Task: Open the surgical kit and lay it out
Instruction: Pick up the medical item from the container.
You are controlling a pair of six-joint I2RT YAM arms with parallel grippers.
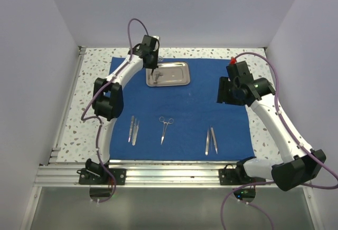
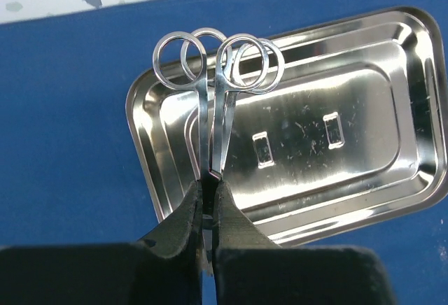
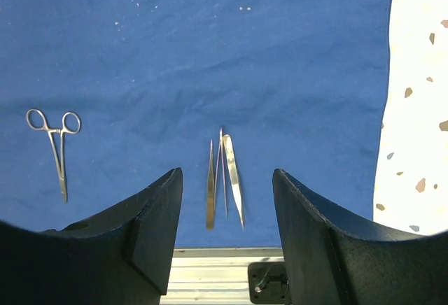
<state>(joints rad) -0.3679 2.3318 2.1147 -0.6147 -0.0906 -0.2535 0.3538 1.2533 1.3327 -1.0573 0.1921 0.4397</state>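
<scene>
My left gripper will next carry the scissors (image 2: 213, 102) back from the tray and down. Then it will let go of them on the cloth beside the ring-handled forceps, where there is still open space.
The royal-blue cloth (image 1: 185, 106) lies spread flat on the table. The steel tray (image 1: 168, 74) sits at its far edge, just left of the middle. My left gripper (image 1: 155, 72) is shut on ring-handled scissors (image 2: 213, 102) and holds them over the tray's left end (image 2: 336, 137), rings pointing away. Ring-handled forceps (image 1: 166, 128) lie at the cloth's middle front and show in the right wrist view (image 3: 56, 144). Two tweezers (image 1: 133, 130) lie left of them, two more (image 1: 211, 140) to the right. My right gripper (image 3: 224, 200) is open and empty, hovering above the right tweezers (image 3: 224, 175).
The speckled tabletop (image 1: 92, 66) surrounds the cloth, with white walls on three sides. An aluminium rail (image 1: 169, 173) with the arm bases runs along the near edge. The right arm (image 1: 248, 90) hangs over the cloth's right edge.
</scene>
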